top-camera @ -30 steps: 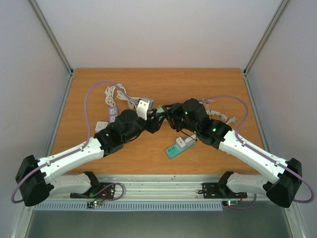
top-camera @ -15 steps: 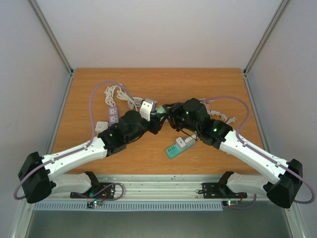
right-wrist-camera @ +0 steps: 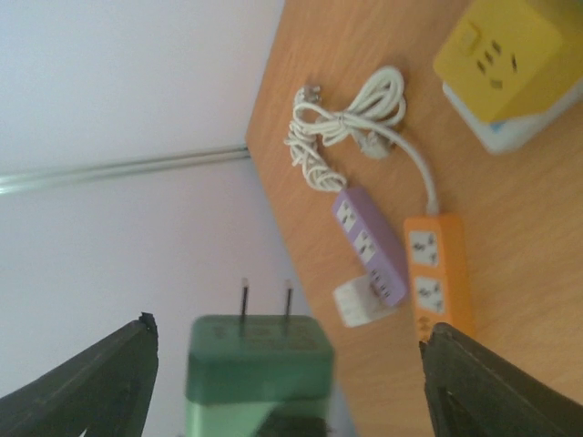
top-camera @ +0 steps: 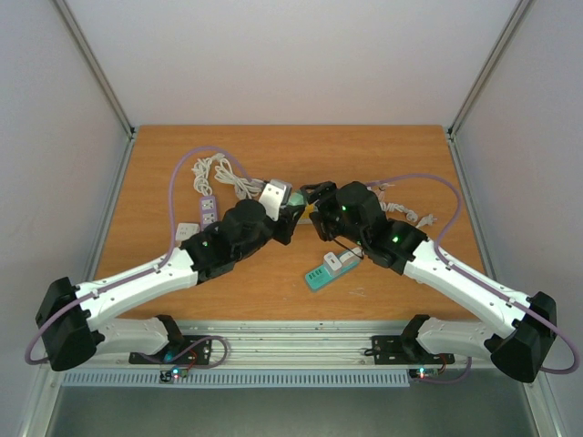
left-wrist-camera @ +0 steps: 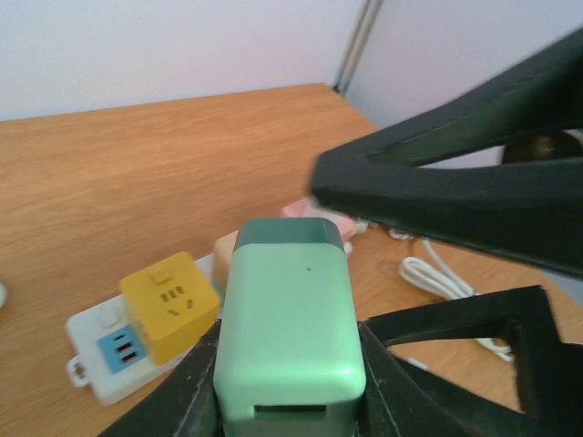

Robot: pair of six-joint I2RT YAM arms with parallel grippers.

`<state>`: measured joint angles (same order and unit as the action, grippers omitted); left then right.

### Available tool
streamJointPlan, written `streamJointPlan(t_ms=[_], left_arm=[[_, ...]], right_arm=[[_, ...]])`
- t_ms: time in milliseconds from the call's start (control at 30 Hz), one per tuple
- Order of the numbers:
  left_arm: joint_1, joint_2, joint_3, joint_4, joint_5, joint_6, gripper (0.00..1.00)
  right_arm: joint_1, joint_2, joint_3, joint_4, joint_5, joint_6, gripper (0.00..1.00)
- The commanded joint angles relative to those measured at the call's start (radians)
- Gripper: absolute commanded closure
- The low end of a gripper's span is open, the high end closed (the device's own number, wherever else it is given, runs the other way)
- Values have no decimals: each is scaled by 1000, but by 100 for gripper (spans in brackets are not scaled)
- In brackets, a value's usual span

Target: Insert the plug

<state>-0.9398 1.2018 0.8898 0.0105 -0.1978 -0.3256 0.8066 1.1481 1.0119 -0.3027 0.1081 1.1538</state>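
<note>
My left gripper swings to the left in the top view and tilts down onto the orange strip's cable-end outlet next, because that outlet is empty.
The plug (left-wrist-camera: 287,319) is a light green block with a darker green end. My left gripper (left-wrist-camera: 287,387) is shut on it, one black finger pressed against each side. In the right wrist view the plug (right-wrist-camera: 260,364) shows its two prongs pointing up, and my right gripper (right-wrist-camera: 291,332) stands open, its fingers wide apart and clear of the plug's sides. From above, both grippers meet over the table's middle, left gripper (top-camera: 290,208) and right gripper (top-camera: 315,195), with the plug (top-camera: 297,199) between them. A yellow cube socket (left-wrist-camera: 168,305) on a white base lies on the table below.
A teal power strip (top-camera: 328,270) lies toward the near edge, right of centre. A purple strip (top-camera: 208,209), an orange strip (right-wrist-camera: 439,273), a small white adapter (top-camera: 187,231) and a coiled white cable (top-camera: 214,171) lie at the left. More white cable (top-camera: 410,214) lies right.
My left gripper has moved in and shut on the green plug. My right gripper, shut on it earlier, has opened and let go.
</note>
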Motion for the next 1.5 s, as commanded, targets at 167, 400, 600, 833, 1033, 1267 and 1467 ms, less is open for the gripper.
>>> streamJointPlan(t_ms=[167, 400, 600, 833, 1033, 1267, 1467], left_arm=[[134, 15, 192, -529, -10, 12, 96], [259, 123, 377, -830, 141, 20, 98], [329, 278, 537, -999, 221, 80, 100], [376, 355, 640, -1061, 203, 147, 100], [385, 351, 550, -1051, 18, 281, 100], [440, 441, 540, -1113, 45, 408, 100], [492, 540, 553, -1210, 152, 433, 100]], right_arm=[[-34, -72, -21, 36, 172, -564, 14], [-75, -77, -30, -64, 165, -782, 13], [-152, -34, -70, -74, 18, -787, 13], [-196, -55, -100, -131, -7, -828, 13], [-217, -132, -129, -205, 34, -871, 12], [-218, -192, -176, -275, 24, -903, 11], [-219, -212, -214, -291, 13, -901, 10]])
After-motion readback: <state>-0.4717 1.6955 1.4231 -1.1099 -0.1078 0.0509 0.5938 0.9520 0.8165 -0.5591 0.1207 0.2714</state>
